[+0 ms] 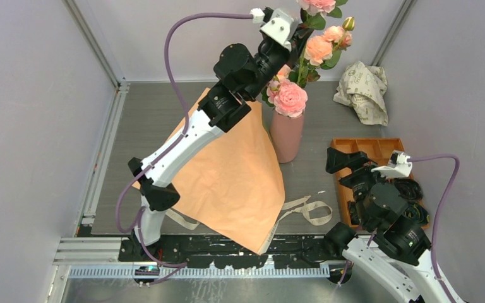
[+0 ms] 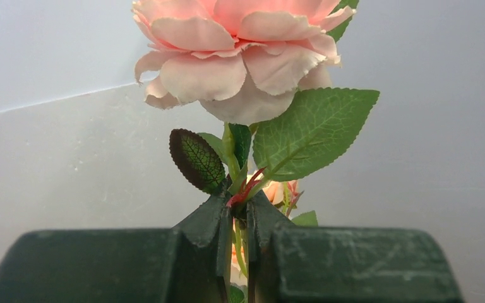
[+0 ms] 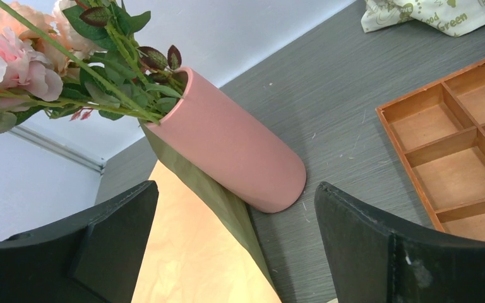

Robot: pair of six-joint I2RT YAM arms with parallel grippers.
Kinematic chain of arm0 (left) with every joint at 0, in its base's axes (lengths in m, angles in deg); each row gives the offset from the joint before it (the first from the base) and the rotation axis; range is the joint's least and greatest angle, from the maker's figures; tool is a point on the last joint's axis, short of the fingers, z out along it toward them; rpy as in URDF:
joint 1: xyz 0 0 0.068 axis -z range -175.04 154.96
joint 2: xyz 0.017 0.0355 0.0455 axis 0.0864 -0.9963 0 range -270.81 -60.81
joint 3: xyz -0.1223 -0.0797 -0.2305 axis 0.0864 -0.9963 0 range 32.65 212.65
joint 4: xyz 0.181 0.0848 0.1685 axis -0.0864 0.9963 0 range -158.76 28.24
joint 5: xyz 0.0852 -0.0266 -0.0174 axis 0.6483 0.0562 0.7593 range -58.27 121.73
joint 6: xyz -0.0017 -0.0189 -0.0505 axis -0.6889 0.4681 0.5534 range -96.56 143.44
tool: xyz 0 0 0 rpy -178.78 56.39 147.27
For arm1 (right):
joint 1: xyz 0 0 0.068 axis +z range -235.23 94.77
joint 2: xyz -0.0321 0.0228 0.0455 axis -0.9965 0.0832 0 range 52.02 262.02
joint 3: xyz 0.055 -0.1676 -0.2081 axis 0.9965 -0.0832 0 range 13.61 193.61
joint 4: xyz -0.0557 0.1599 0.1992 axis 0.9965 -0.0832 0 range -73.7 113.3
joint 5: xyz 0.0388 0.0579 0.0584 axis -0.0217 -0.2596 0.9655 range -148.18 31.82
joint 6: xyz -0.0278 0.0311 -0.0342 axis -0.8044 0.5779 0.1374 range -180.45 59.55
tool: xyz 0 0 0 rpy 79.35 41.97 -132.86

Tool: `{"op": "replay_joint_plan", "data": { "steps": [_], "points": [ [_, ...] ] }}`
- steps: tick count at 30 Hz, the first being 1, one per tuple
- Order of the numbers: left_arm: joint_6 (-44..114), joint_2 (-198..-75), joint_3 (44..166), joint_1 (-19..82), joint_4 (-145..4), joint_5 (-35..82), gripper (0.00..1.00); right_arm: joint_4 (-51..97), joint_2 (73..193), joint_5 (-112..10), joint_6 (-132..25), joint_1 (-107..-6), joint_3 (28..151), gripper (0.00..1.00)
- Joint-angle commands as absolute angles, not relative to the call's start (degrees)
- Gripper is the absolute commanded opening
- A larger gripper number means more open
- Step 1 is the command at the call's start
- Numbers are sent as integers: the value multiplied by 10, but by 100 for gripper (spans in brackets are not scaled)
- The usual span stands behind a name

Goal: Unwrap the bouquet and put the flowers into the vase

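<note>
I need to lower my left gripper next, slide the green stem down into the pink vase's opening and release it there, because that opening is well below my gripper.
The pink vase (image 1: 287,136) stands upright mid-table, seen from low down in the right wrist view (image 3: 240,151). Several pink and peach flowers (image 1: 290,98) have their stems in its mouth (image 3: 126,95). My left gripper (image 1: 297,38) is high above the vase, shut on one thin green stem (image 2: 237,214) just below its leaves and a big pink bloom (image 2: 240,57). The bouquet's orange and olive wrapping paper (image 1: 233,177) lies spread open, leaning against the vase's left side. My right gripper (image 1: 348,169) (image 3: 235,189) is open and empty, low on the vase's right.
A beige ribbon (image 1: 309,208) lies loose by the paper's near right corner. An orange compartment tray (image 1: 366,148) sits right of the vase under my right arm (image 3: 455,139). Crumpled cream printed paper (image 1: 363,88) lies at the back right.
</note>
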State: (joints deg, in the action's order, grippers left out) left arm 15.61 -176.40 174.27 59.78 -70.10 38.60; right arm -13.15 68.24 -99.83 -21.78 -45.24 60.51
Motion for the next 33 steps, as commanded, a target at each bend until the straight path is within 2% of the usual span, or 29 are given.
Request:
{"op": "replay_joint_plan", "data": {
  "steps": [1, 13, 23, 33],
  "points": [
    [162, -1737, 1785, 594, -732, 382, 3, -97, 697, -994, -222, -451, 608, 99],
    [195, -1722, 1746, 582, -743, 376, 3, -95, 699, -994, -224, -451, 607, 99],
    [308, -1690, 1565, 568, -801, 369, 3, -99, 696, -998, -223, -451, 604, 99],
    [356, -1692, 1491, 568, -809, 358, 3, -102, 690, -999, -221, -451, 599, 100]
  ]
}}
